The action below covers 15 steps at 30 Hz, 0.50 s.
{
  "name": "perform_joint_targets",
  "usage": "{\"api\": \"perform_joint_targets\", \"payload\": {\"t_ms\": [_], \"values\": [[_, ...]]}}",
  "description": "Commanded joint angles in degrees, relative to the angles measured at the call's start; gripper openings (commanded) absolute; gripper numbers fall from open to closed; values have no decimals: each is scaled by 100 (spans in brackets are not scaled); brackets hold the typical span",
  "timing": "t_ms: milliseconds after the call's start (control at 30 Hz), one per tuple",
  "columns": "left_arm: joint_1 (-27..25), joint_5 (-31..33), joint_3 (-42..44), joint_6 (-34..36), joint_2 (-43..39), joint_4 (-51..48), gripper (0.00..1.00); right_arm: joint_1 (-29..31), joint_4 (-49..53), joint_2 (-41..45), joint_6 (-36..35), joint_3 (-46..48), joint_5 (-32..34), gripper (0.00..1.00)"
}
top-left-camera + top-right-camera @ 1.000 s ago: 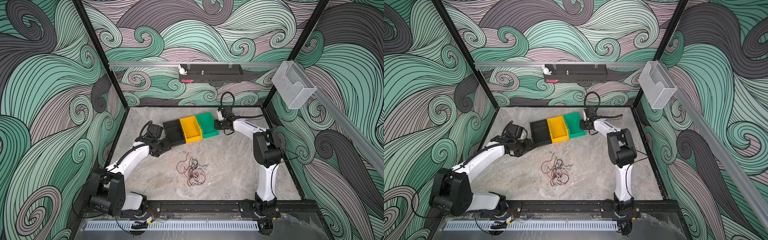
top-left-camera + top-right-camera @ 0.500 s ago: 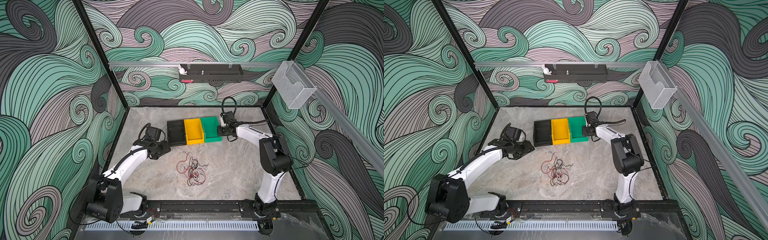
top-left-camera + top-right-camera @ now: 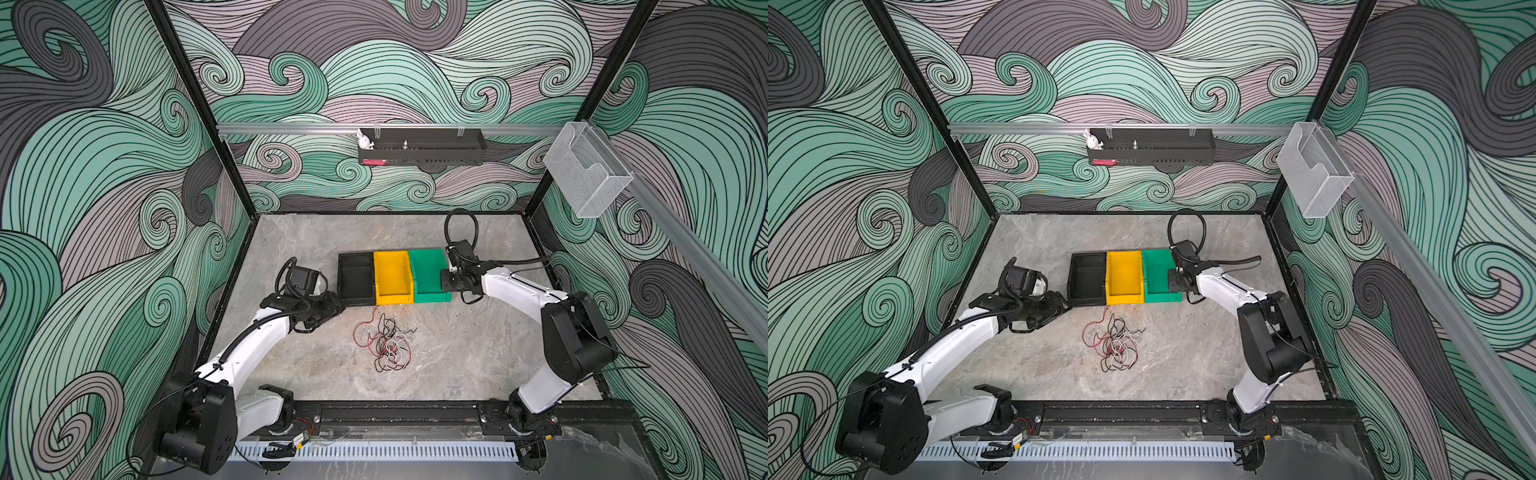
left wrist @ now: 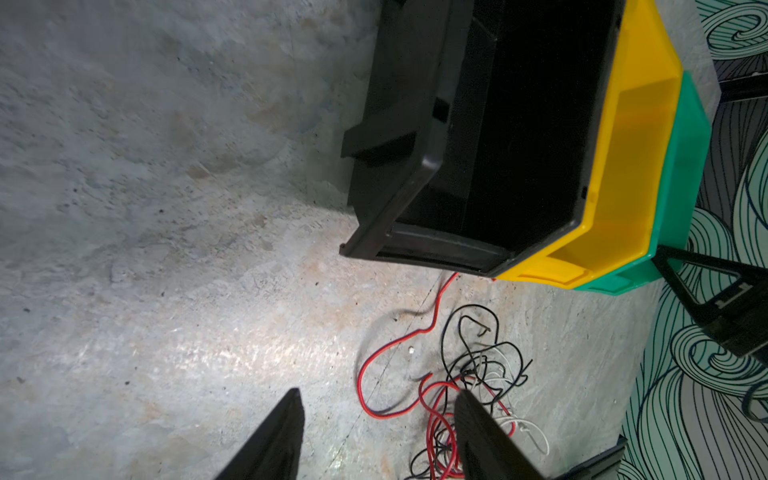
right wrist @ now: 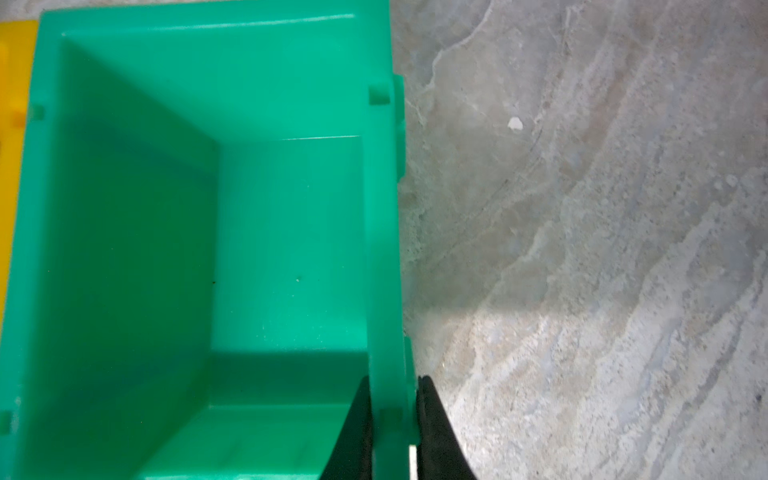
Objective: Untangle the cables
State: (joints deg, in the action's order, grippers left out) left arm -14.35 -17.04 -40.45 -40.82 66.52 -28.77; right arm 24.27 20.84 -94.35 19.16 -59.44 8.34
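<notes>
Next, my right gripper draws slightly back toward the base and opens to release the green bin's outer side (image 3: 449, 296) (image 5: 389, 428), since that side stands between its fingers.
The cables (image 3: 388, 345) (image 3: 1117, 345) lie in a loose tangle of thin red, black and white wires on the stone floor, just in front of the bins. In the left wrist view the cables (image 4: 457, 374) sit ahead of my left gripper (image 4: 376, 395), which is open and holds nothing. In both top views the left gripper (image 3: 337, 306) (image 3: 1064, 306) hovers by the black bin's front left corner. My right gripper (image 5: 392, 380) (image 3: 444, 282) (image 3: 1172, 282) is shut on the green bin's (image 5: 386, 249) right wall, one finger inside and one outside.
Three bins stand side by side behind the tangle: black bin (image 3: 355, 276), yellow bin (image 3: 392, 274), green bin (image 3: 428, 270). One red wire end reaches the yellow bin's front. A black shelf (image 3: 422, 151) and a clear holder (image 3: 586, 174) hang on the walls.
The row of bins, tilted a second ago, now stands square to the back wall, turned with the right gripper on the green bin. The left gripper shifted slightly toward the front.
</notes>
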Motion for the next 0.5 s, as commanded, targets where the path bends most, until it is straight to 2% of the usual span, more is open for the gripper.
{"api": "perform_joint_targets", "payload": {"t_ms": [0, 167, 267, 367, 467], "values": [[-41, -241, 116, -84, -140, 163, 61, 187, -63, 282, 567, 132, 515, 9], [-94, -426, 217, -129, -98, 282, 60, 297, -248, 405, 785, 382, 703, 12], [-120, -505, 256, -125, -110, 307, 61, 303, -73, 402, 769, 279, 685, 25], [-183, -618, 287, -119, -137, 311, 61, 332, -55, 595, 782, 342, 689, 43], [-335, -647, 312, -121, -181, 309, 61, 333, 140, 818, 744, 389, 714, 51]]}}
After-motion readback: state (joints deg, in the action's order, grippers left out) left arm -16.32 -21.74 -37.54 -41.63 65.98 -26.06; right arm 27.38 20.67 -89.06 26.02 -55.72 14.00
